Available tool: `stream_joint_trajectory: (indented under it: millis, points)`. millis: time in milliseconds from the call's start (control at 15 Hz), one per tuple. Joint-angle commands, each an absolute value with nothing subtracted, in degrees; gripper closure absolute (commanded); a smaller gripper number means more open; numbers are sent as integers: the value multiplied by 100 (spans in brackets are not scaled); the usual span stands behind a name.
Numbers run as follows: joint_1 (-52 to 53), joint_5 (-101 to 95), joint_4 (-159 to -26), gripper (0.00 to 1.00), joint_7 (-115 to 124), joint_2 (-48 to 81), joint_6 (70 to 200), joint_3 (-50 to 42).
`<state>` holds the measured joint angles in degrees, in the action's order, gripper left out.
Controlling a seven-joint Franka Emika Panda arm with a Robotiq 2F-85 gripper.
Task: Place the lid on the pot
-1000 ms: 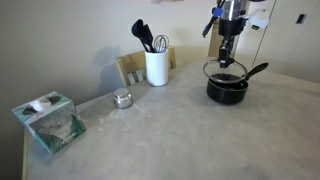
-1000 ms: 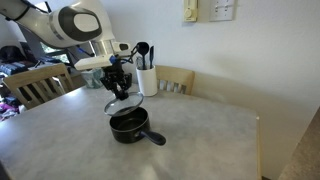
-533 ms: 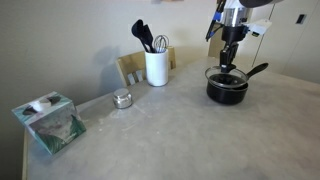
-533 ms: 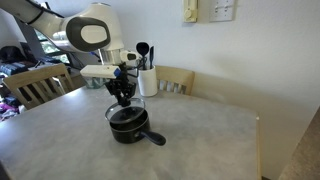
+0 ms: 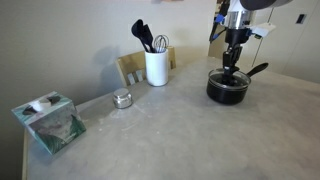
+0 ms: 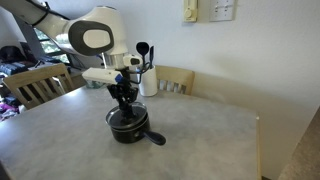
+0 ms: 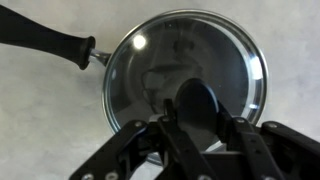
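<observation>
The glass lid is at the pot's rim, so my gripper will next move slightly toward the white utensil holder, low over the pot's opening (image 5: 230, 80) (image 7: 182, 78), and let go of the lid's knob.
The black pot (image 5: 228, 90) (image 6: 128, 127) stands on the table with its long handle (image 7: 45, 37) sticking out. The glass lid (image 7: 190, 62) with metal rim lies level over the pot's mouth and covers it in the wrist view. My gripper (image 7: 197, 110) (image 5: 232, 68) (image 6: 124, 98) is straight above the pot, shut on the lid's black knob. In both exterior views the lid sits at the pot's rim; whether it rests fully on it I cannot tell.
A white utensil holder (image 5: 156, 66) with black utensils stands at the back by a wooden chair (image 5: 132, 66). A small silver tin (image 5: 122, 98) and a tissue box (image 5: 49, 121) are further along the table. Another chair (image 6: 30, 84) stands beside the table.
My gripper has come down with the lid, from a little above the pot to the pot's rim. The pot has not moved.
</observation>
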<state>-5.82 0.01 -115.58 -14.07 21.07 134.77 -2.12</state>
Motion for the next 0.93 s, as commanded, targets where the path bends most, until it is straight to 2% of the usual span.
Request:
stream_joint_trajectory:
  millis: [0, 867]
  points:
    - [-720, 127, -11599, 84, -1554, 2186, 13529, -160]
    - [-824, 399, -11473, 84, -1554, 2319, 13546, -103]
